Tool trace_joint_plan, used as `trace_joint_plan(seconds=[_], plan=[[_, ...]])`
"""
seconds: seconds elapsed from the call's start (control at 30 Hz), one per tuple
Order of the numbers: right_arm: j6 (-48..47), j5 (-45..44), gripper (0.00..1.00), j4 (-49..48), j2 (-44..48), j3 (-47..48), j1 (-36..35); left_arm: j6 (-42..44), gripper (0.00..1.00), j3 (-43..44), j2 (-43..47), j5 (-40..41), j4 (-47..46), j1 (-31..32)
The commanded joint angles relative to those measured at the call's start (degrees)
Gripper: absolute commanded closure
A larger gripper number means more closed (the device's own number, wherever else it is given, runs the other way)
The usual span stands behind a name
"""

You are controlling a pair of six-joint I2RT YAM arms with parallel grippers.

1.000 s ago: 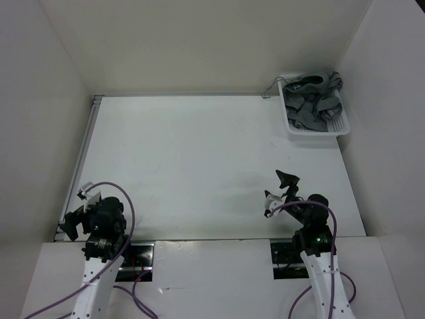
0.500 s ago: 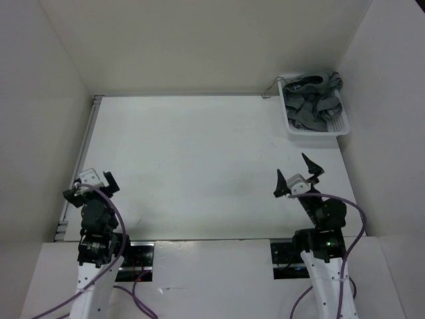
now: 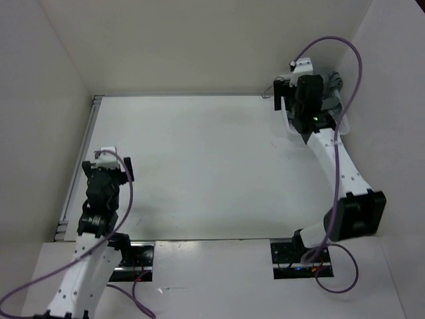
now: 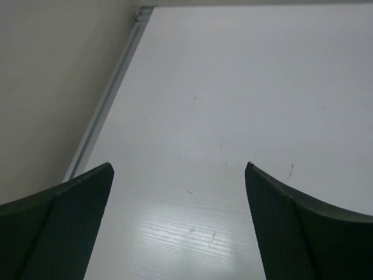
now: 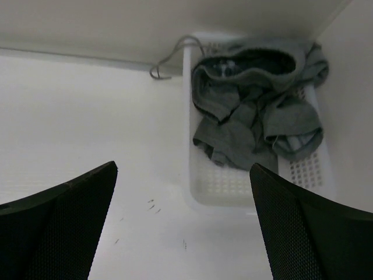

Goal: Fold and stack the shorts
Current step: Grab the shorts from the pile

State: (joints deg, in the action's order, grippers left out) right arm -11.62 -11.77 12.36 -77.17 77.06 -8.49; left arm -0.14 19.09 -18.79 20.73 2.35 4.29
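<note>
I should next lower my right gripper outward onto the shorts' fold beside their dark opening, below it and to its right in the top view.
Crumpled grey shorts [image 5: 250, 116] fill a white mesh basket [image 5: 201, 192] at the table's far right corner. A thin drawstring [image 5: 166, 58] hangs over the basket's left rim onto the table. My right gripper [image 5: 182, 167] is open and empty, hovering above the table just before the basket's near left corner. From above, the right gripper [image 3: 300, 100] and its arm cover most of the basket [image 3: 341, 121], and only a grey edge of the shorts [image 3: 334, 84] shows. At the left side my left gripper [image 3: 106, 171] is open and empty over bare table [image 4: 198, 116].
White walls close in the table at the back and on both sides. A metal rail [image 4: 108, 99] runs along the table's left edge. The basket sits tight against the right wall [image 5: 349, 52].
The right arm has unfolded from near its base and reached out to the far right corner over the basket. The left arm has lifted and moved forward a little. Both grippers stayed open.
</note>
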Motion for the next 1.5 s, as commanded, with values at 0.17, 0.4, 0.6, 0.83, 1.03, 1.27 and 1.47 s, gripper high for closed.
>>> trace_joint_plan(seconds=[0.17, 0.4, 0.6, 0.83, 1.03, 1.27, 1.47], plan=[[17.59, -3.02, 0.01, 12.07, -19.76, 22.49, 6.55, 0.14, 0.00, 27.37, -40.34, -10.50, -0.23, -1.83], [19.61, -13.09, 0.01, 9.70, -36.28, 38.50, 9.80, 0.14, 0.00, 41.62, -62.93, -5.53, 8.35, -1.31], [26.65, -16.97, 0.09, 11.02, -47.44, 49.32, 12.80, 0.14, 0.00, 47.18, -69.19, -10.18, 20.47, -1.83], [29.63, -20.39, 0.28, 15.14, -61.23, 66.88, 14.47, 0.14, 0.00, 46.39, -70.42, -12.65, 27.09, -1.83], [32.18, -21.11, 0.33, 16.56, -67.49, 72.08, 15.00, 0.14, 0.00, 47.09, -69.81, -17.04, 30.87, -0.69], [32.18, -20.05, 0.53, 18.49, -72.42, 76.84, 15.00, 0.14, 0.00, 44.55, -67.97, -15.91, 32.02, -0.69], [31.57, -16.36, 0.81, 19.63, -73.04, 77.98, 15.52, 0.14, 0.00, 43.14, -67.96, -10.89, 32.02, -0.17]])
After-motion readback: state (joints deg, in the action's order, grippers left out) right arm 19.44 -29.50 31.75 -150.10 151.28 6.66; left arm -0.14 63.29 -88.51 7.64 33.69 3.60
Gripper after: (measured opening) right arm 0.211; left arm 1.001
